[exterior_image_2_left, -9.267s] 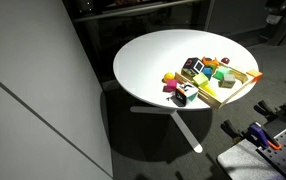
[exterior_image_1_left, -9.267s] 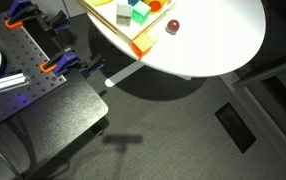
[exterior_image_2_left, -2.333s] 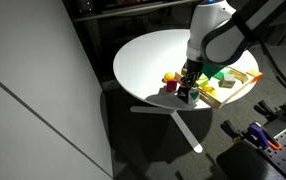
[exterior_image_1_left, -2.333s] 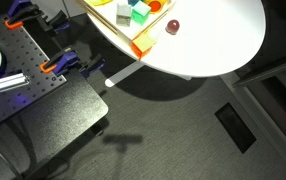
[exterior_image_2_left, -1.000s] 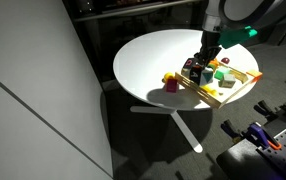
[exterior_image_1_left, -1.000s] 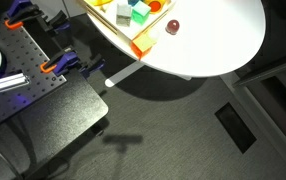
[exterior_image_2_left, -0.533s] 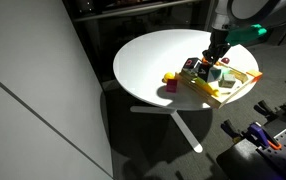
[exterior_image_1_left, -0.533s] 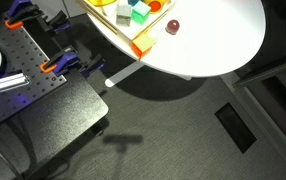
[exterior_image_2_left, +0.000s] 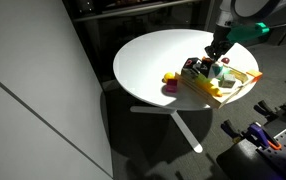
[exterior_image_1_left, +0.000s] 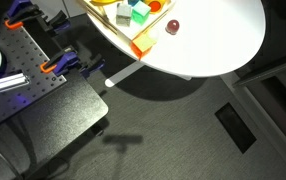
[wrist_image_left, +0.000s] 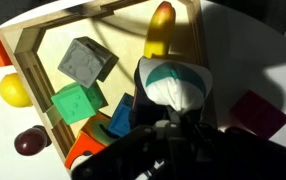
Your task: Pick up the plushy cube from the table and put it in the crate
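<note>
The plushy cube (wrist_image_left: pixel 175 85) shifts with my gripper toward the grey and green cubes for release next, since it hangs close to the crate's side by the dark red block.
My gripper (wrist_image_left: pixel 173 120) is shut on the plushy cube (wrist_image_left: pixel 175 85), a white, teal-trimmed soft lump filling the middle of the wrist view. It hangs above the crate (wrist_image_left: pixel 28 72), whose pale-yellow walls enclose a grey cube (wrist_image_left: pixel 86 62), a green cube (wrist_image_left: pixel 76 103) and a blue piece (wrist_image_left: pixel 123 115). In an exterior view the arm reaches down from the upper right, gripper (exterior_image_2_left: pixel 215 58) over the crate (exterior_image_2_left: pixel 211 95) at the round white table's (exterior_image_2_left: pixel 153 55) near right edge. The crate's corner (exterior_image_1_left: pixel 143 42) also shows in an exterior view, with the arm out of frame.
Yellow and red toy fruits (exterior_image_2_left: pixel 170 80) lie on the table beside the crate. A dark red block (wrist_image_left: pixel 258 112) sits outside the crate, as does a red ball (exterior_image_1_left: pixel 171 27). A black perforated bench with orange clamps (exterior_image_1_left: pixel 43 68) stands beside the table.
The arm has carried the plushy cube from near the crate's front edge further over the crate. The jaws stay shut on it.
</note>
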Tool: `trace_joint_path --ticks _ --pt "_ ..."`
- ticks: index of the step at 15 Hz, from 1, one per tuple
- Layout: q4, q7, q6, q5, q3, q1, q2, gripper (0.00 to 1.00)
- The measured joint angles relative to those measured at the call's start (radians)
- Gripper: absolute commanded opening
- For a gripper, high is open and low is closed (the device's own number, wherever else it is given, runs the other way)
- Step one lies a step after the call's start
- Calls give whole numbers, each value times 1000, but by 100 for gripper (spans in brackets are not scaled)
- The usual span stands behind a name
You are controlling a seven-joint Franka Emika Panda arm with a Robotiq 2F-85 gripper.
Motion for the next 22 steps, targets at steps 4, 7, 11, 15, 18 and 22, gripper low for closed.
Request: trace_joint_path --ticks 4,7,11,15,18,22 --pt "-6 13 1 -2 -14 -12 -9 4" --pt "-13 32 1 -20 -25 -22 -14 4" --pt "-19 72 4 -68 -42 -40 -14 4" --pt "-20 127 27 -127 -57 -55 -7 34" --pt "-21 147 48 -142 -61 -57 -1 56" --pt "-25 148 66 -141 -58 -55 -1 88"
